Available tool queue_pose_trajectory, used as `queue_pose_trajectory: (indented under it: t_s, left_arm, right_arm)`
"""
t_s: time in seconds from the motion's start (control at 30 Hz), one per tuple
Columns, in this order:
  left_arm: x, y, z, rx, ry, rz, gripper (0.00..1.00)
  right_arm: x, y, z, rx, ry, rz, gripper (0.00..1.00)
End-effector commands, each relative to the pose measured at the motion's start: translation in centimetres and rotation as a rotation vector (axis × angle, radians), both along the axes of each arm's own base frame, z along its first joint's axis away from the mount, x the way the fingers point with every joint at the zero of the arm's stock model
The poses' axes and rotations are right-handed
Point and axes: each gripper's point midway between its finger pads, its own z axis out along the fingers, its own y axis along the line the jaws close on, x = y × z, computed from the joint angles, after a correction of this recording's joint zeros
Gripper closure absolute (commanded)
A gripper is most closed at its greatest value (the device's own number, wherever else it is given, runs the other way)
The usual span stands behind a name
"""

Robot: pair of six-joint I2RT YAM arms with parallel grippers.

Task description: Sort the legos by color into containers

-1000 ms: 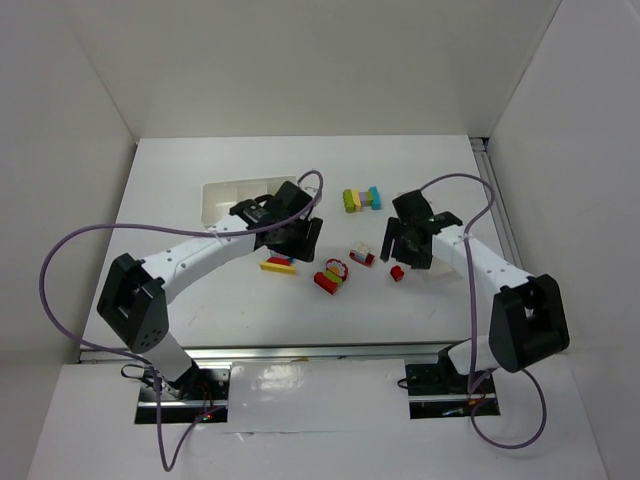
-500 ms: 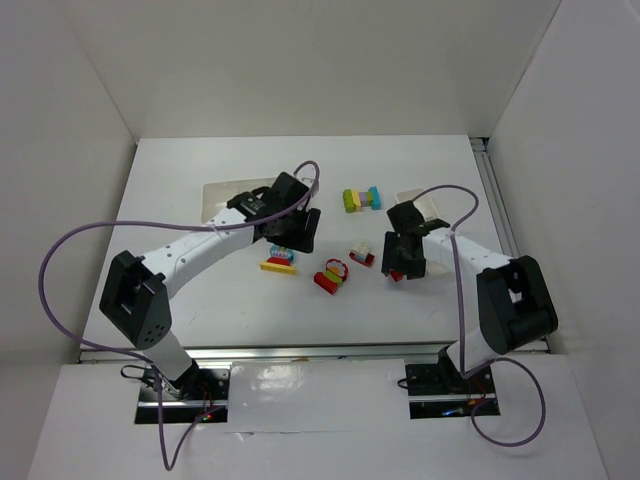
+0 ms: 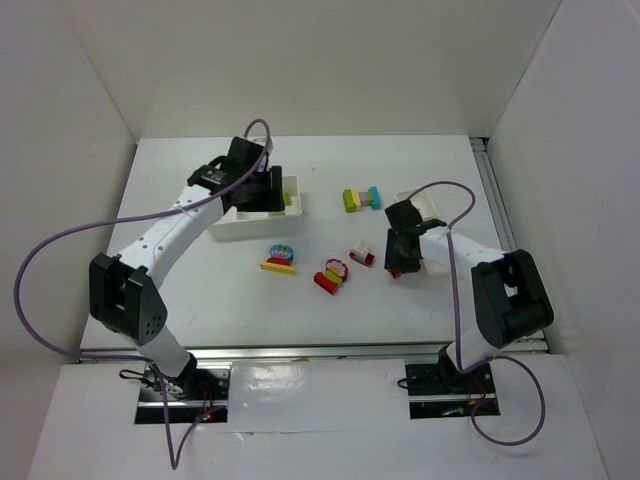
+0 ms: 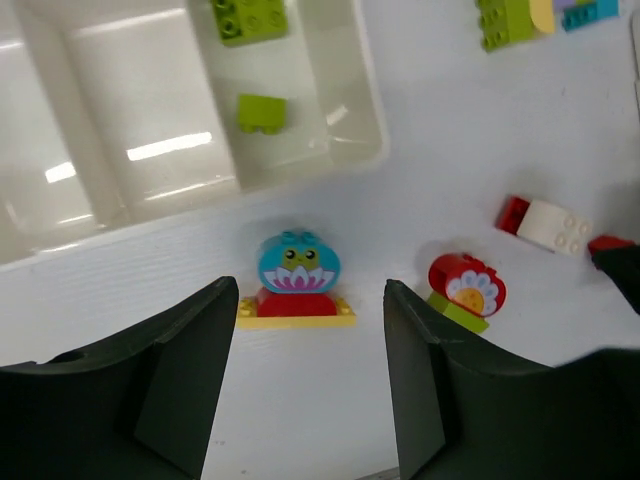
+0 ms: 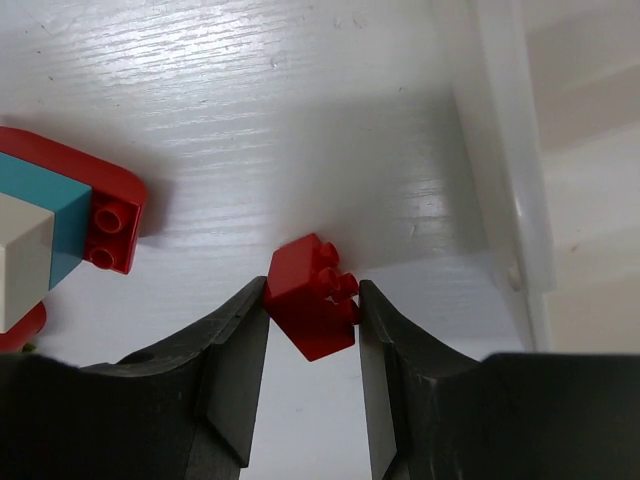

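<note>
I need to raise my right gripper next, move it left in the top view over the empty middle section of the wide container and release, so red stays apart from green.
A small red lego sits tilted on the table, and my right gripper is shut on it, both pads touching its sides. From above, this gripper is low beside the narrow white container. My left gripper hangs open and empty over the near edge of the wide container, which holds two lime green legos. Under its fingers lies a cyan, red and yellow stack.
A red flower lego on a green one and a white and red lego lie mid-table. A green, yellow, purple and cyan row sits further back. The narrow container's wall stands close right of the red lego.
My right gripper has come down and closed on the small red lego. My left arm has swung back and left from the table's middle to over the wide container.
</note>
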Motion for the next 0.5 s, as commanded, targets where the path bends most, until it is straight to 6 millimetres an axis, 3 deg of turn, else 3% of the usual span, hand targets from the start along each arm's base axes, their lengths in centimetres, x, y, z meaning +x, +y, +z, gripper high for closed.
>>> queue_pose_trajectory:
  t_s: [0.0,0.07,0.17,0.23,0.33,0.4,0.47]
  left_arm:
    - [1.5,3.4,3.9,-0.060,-0.075,0.118,0.30]
    - [2.0,4.7,4.2,-0.066,-0.075,0.161,0.30]
    - [2.9,8.2,3.8,-0.040,-0.063,0.273,0.27]
    - [3.5,11.9,2.9,-0.016,-0.036,0.384,0.26]
    - [4.7,17.5,0.6,-0.034,0.024,0.572,0.24]
    - [6.3,20.1,-1.3,-0.094,0.041,0.644,0.24]
    - [8.2,21.0,-2.0,-0.153,0.018,0.657,0.26]
  right_arm:
    - [1.2,0.2,2.5,0.009,-0.094,-0.005,0.75]
    - [1.3,0.3,3.7,0.020,-0.113,-0.014,0.75]
    - [2.2,2.0,8.1,0.082,-0.204,-0.003,0.75]
    - [3.3,4.4,12.4,0.181,-0.320,0.040,0.75]
    - [5.0,6.3,16.0,0.242,-0.394,0.072,0.75]
    - [5.7,7.6,16.9,0.250,-0.399,0.093,0.75]
    - [7.0,8.9,17.8,0.262,-0.403,0.110,0.75]
